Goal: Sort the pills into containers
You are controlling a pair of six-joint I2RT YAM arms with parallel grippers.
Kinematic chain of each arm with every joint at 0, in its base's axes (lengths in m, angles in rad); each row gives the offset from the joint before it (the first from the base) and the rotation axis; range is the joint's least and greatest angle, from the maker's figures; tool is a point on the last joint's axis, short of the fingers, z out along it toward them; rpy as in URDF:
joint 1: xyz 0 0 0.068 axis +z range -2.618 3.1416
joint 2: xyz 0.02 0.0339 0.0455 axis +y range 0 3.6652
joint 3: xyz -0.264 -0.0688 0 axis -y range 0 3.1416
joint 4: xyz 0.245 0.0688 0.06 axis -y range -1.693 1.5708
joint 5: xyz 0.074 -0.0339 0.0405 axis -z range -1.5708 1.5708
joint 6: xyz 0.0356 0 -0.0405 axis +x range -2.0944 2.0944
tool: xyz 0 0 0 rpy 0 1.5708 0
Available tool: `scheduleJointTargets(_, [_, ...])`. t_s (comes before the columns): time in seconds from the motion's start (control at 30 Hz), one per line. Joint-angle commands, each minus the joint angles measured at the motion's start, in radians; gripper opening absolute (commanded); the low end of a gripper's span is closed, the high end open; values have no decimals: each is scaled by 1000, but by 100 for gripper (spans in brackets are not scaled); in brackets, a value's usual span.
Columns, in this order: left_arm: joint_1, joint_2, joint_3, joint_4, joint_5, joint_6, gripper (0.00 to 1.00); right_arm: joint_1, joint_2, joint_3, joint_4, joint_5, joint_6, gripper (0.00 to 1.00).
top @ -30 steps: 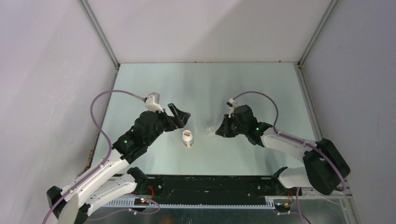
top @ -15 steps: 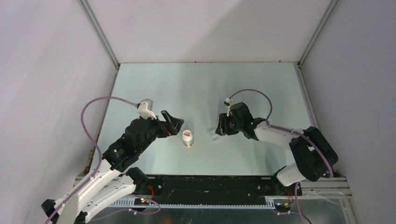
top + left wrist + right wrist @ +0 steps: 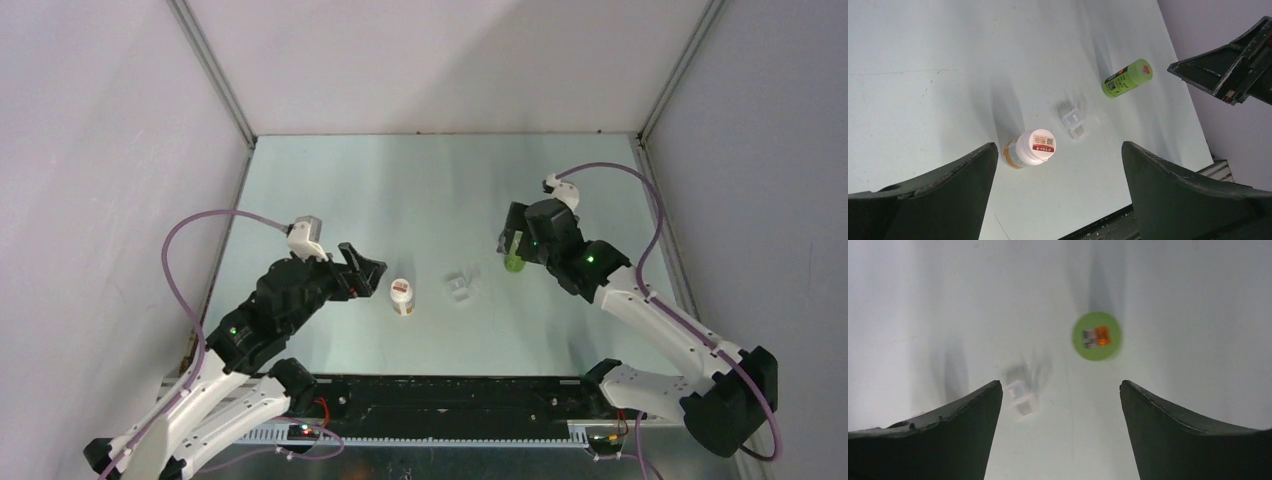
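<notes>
I will lower my right gripper with its fingers open and close it around the bottle's cap (image 3: 1097, 336), because the green bottle stands upright below with its top facing up.
The containers, one small translucent pill box (image 3: 461, 286) (image 3: 1074, 121) (image 3: 1021, 397), lie on the table's middle. A white-capped amber bottle (image 3: 401, 296) (image 3: 1030, 148) stands to its left, and a green bottle (image 3: 515, 263) (image 3: 1127, 78) (image 3: 1096, 335) stands upright to its right. My left gripper (image 3: 372, 270) (image 3: 1059, 150) hangs open just left of the amber bottle, holding nothing. Above the green bottle my right gripper (image 3: 512, 240) (image 3: 1060, 385) is open and empty. No loose pills show; they are hidden.
The pale green table (image 3: 420, 190) is boxed in by white walls at the back and both sides. A black rail (image 3: 450, 395) with the arm bases runs along the near edge. In the left wrist view the right gripper's fingers (image 3: 1233, 70) show at the far right.
My right gripper has opened, left the pill box on the table and swung back and right to above the green bottle. The left arm has drawn back a little.
</notes>
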Motion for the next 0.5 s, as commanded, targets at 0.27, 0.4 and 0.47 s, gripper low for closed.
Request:
scheduleJointTargets(0.27, [4,-37,39,-16,7,33,99,-65,215,105,-115,208,-40,92])
scheduleJointTargets(0.4, [5,-51,25,-16,17,24,99,-64,278,120,-75,179,-50,88])
scheduleJointTargets(0.47, [5,-54,22,-18,24,19,99,-64,304,133,-75,169,-36,86])
